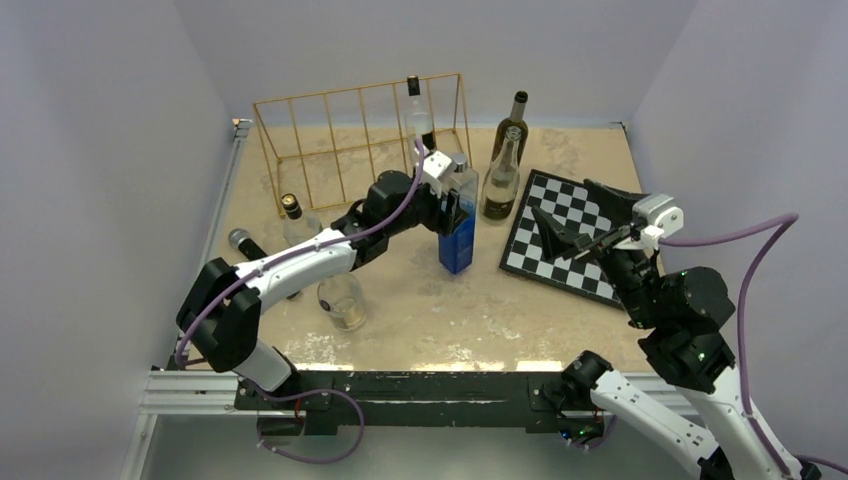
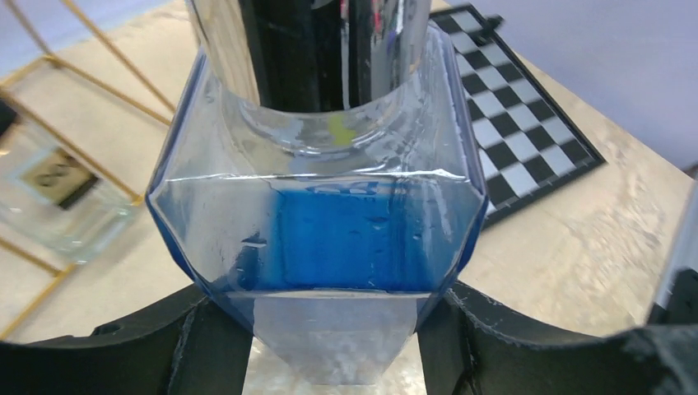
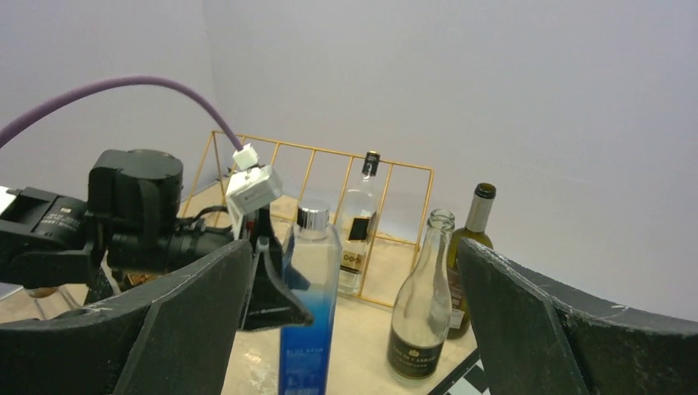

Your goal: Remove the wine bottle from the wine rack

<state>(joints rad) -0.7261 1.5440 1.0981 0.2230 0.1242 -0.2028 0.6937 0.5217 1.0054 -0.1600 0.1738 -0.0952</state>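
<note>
The blue bottle needs to come back from the rack next, and my left gripper will carry it to the table beside the chessboard's near edge.
The gold wire wine rack stands at the back of the table. A clear bottle with a black cap is upright in its second slot from the right. In front of the rack a tall square blue-and-clear bottle stands upright, clear of the wires. My left gripper is shut on its upper body. In the left wrist view the black fingers press both sides of the blue bottle. My right gripper hangs open and empty over the chessboard; its wrist view faces the blue bottle and the rack.
A chessboard lies at the right. A clear champagne bottle and a green wine bottle stand right of the rack. Near the left arm are a fallen black microphone, a clear drinking glass and a dark-capped bottle. Walls enclose the table.
</note>
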